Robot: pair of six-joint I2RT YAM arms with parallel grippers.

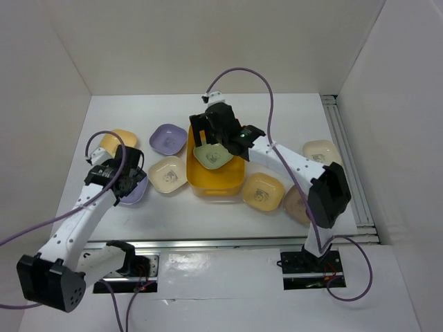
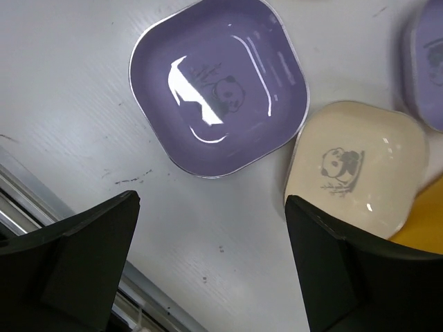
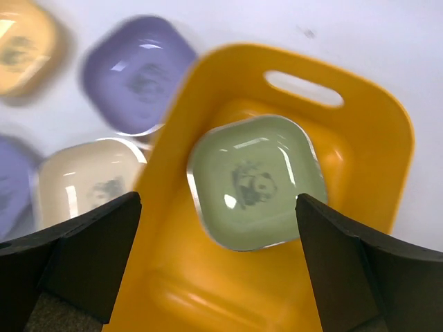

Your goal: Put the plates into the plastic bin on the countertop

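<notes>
My left gripper is above the lavender plate's near rim and should go down and to the left in the top view to it, because the bare countertop there leaves room for my fingers.
The yellow-orange plastic bin [image 1: 232, 181] stands mid-countertop and holds a green plate [image 1: 213, 156]. My right gripper [image 1: 211, 142] hovers open just above it; in the right wrist view the green plate [image 3: 256, 180] lies inside the bin [image 3: 374, 138] between and below my spread fingers [image 3: 97, 242], with the gripper [image 3: 218, 235] empty. My left gripper [image 1: 131, 181] is open and empty over a lavender plate [image 1: 136, 192]. In the left wrist view this gripper [image 2: 211, 235] is above bare countertop, near that lavender plate [image 2: 220, 86] and a cream plate [image 2: 356, 166].
Left of the bin lie a second lavender plate [image 1: 168, 138], the cream plate [image 1: 167, 173] and a yellow plate [image 1: 119, 142]. To its right lie a yellow plate [image 1: 263, 191], a brown plate [image 1: 296, 204] and a cream plate [image 1: 322, 152]. White walls bound the countertop; a metal rail [image 1: 349, 159] runs along the right.
</notes>
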